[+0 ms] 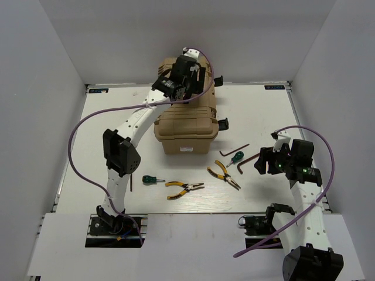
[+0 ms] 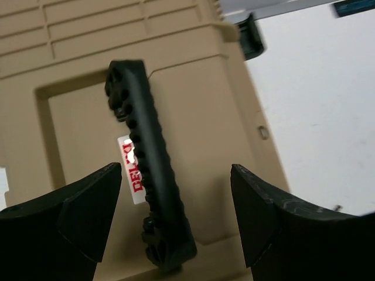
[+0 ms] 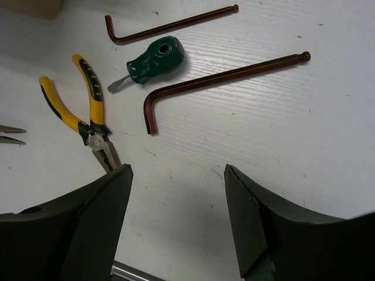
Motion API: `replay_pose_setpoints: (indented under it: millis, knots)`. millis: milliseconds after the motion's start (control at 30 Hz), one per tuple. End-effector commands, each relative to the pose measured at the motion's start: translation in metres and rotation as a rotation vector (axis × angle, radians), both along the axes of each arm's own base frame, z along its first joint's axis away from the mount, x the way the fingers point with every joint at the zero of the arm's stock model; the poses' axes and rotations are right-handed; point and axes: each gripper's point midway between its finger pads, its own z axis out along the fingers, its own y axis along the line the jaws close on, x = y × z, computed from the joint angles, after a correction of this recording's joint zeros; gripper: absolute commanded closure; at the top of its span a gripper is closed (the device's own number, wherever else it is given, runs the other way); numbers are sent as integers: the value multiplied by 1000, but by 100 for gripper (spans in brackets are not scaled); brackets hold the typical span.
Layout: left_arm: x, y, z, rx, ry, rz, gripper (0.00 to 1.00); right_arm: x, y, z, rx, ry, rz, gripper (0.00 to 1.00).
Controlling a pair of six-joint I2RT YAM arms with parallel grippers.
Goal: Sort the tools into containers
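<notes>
My left gripper turns into line and closes on the black handle (image 2: 149, 187) next, since the handle lies between its open fingers, slanting in its wrist view.
The tan toolbox (image 1: 187, 126) stands shut mid-table, its black handle (image 2: 149, 187) standing up from the ribbed lid. My left gripper (image 1: 190, 75) hovers open over the lid; in the left wrist view the left gripper (image 2: 176, 205) straddles the handle without touching it. Tools lie in front of the box: a green screwdriver (image 1: 153, 180), yellow pliers (image 1: 184, 188), second pliers (image 1: 224, 174), another green screwdriver (image 3: 153, 61) and two hex keys (image 3: 170, 26) (image 3: 228, 79). My right gripper (image 3: 179, 199) hangs open and empty above bare table, just right of these tools.
A thin dark hex key (image 1: 131, 182) lies alone at the left, near my left arm's lower link. A black latch (image 1: 222, 124) juts from the toolbox's right side. White walls enclose the table on three sides. Purple cables loop off both arms.
</notes>
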Motion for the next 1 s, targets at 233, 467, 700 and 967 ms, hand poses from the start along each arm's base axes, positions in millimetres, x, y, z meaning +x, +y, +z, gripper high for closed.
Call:
replay_pose_setpoints:
  millis: [233, 467, 700, 967]
  knots:
    - [5, 23, 3, 144, -69, 183, 36, 4, 4, 21, 6, -59, 21, 30]
    - [4, 22, -4, 216, -80, 193, 60, 4, 4, 22, 3, -65, 23, 30]
    - [-1, 22, 30, 196, -150, 213, 100, 3, 4, 22, 2, -63, 23, 30]
    - [-20, 43, 114, -7, -273, 247, 100, 1, 21, 23, 89, -34, 88, 30]
